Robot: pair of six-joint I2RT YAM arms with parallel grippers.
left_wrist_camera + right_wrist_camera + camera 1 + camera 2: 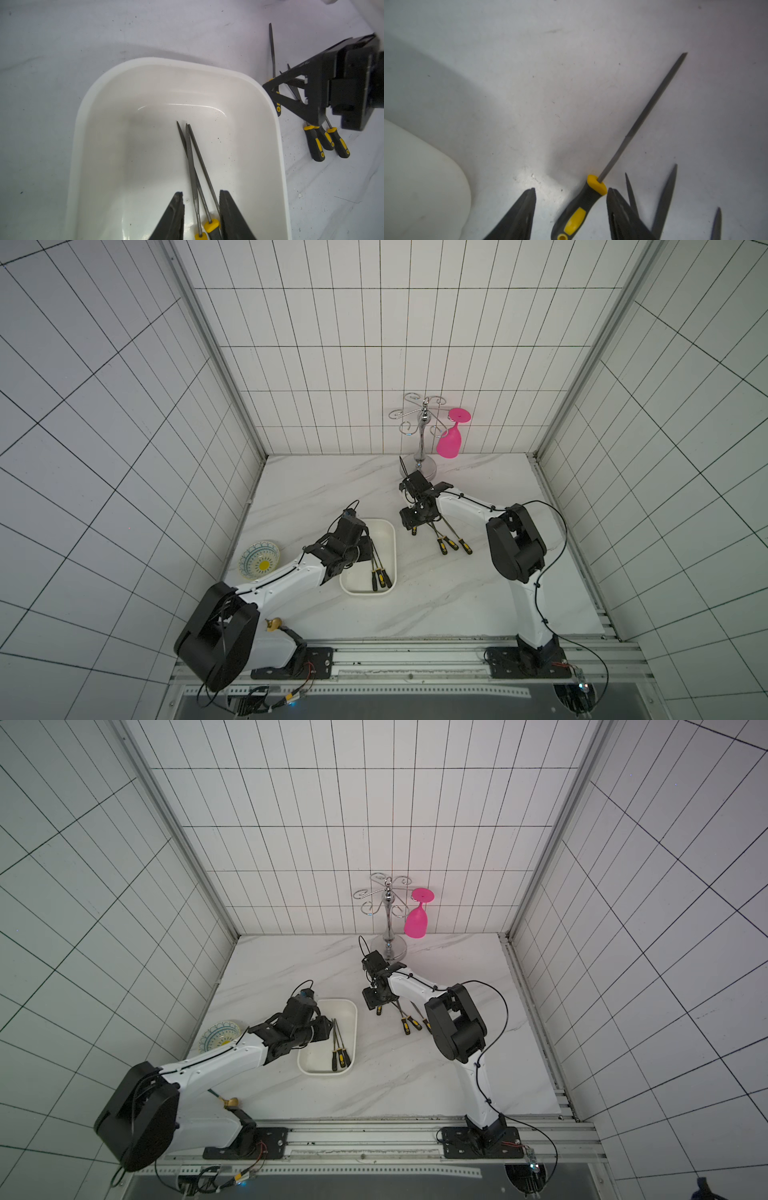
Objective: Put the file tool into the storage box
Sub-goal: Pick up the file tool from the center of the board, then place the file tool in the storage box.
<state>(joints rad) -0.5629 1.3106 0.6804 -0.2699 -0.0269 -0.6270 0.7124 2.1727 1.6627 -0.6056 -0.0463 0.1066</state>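
The nearest file's handle is between my open fingers, so I will bring my right gripper down onto the black handle [586, 200] beside its yellow collar [413, 529] and close there.
The white storage box [366, 593] [325, 1073] sits left of the table's middle. Three black-and-yellow file tools [380, 577] [192, 166] lie inside it. My left gripper [201, 192] [368, 549] hovers low over them, open, its fingers on either side of their shafts without clamping them. Several more files [452, 543] lie on the marble to the right of the box. My right gripper [571, 189] [417, 524] is open over the nearest of them. That file's handle [577, 212] lies between its fingers, close to one fingertip [611, 193].
A blue-and-yellow patterned dish [259, 560] stands at the left table edge behind my left arm. A chrome glass rack [423, 435] holding a pink glass [449, 443] stands at the back wall, just behind my right wrist. The box's corner [415, 176] shows beside my right gripper.
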